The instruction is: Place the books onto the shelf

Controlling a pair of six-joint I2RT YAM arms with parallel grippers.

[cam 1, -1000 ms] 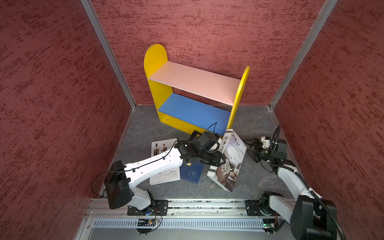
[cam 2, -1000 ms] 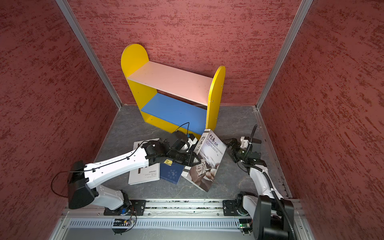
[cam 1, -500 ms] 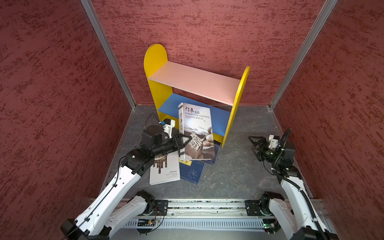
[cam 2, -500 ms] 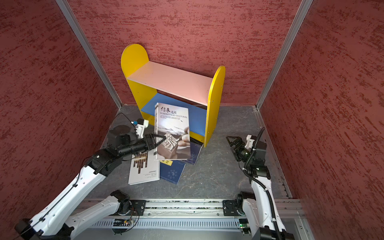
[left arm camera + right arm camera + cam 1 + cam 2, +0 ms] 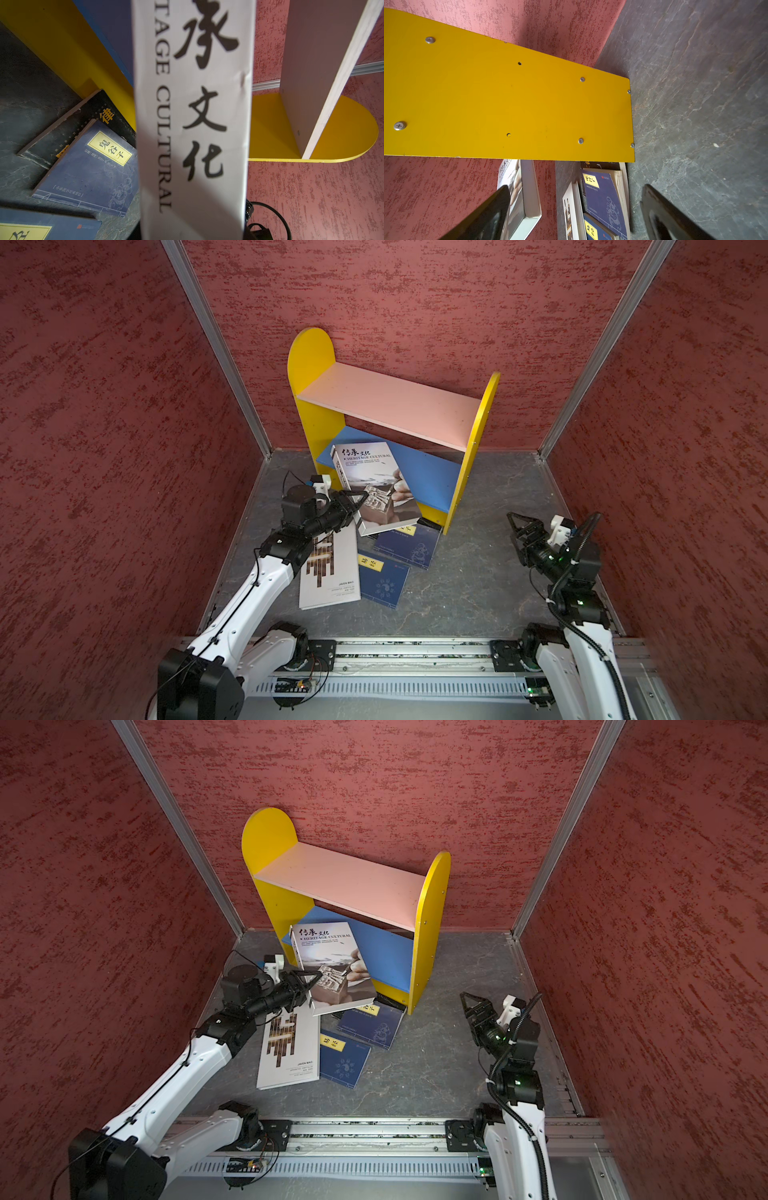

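Observation:
I will swing the book outward with my left gripper next and release it on the blue lower board (image 5: 430,479) (image 5: 107,26) beside the yellow panel nearer my right gripper, because that part of the board is bare.
My left gripper (image 5: 358,506) is shut on the spine of a large white book (image 5: 374,483) titled "Heritage Cultural". It holds the book upright and tilted above the floor, in front of the blue lower board (image 5: 430,479) of the shelf (image 5: 311,360). The book's spine (image 5: 191,124) runs down the middle of the left wrist view and hides most of the fingers. Flat on the floor lie a white book with brown bars (image 5: 328,572), two navy books (image 5: 382,583) (image 5: 409,546) and a black book (image 5: 68,128) under the far navy one. My right gripper (image 5: 521,523) hangs open and empty right of the shelf.
The shelf's pink upper board (image 5: 390,402) is bare. Red walls close in three sides. The shelf's right yellow side panel (image 5: 508,99) stands just ahead of my right gripper (image 5: 576,187). Grey floor (image 5: 490,572) lies between the books and the right arm.
My left gripper has lifted the large white book higher and carried it to the left, in front of the shelf's lower board. The right arm has drawn back to the right.

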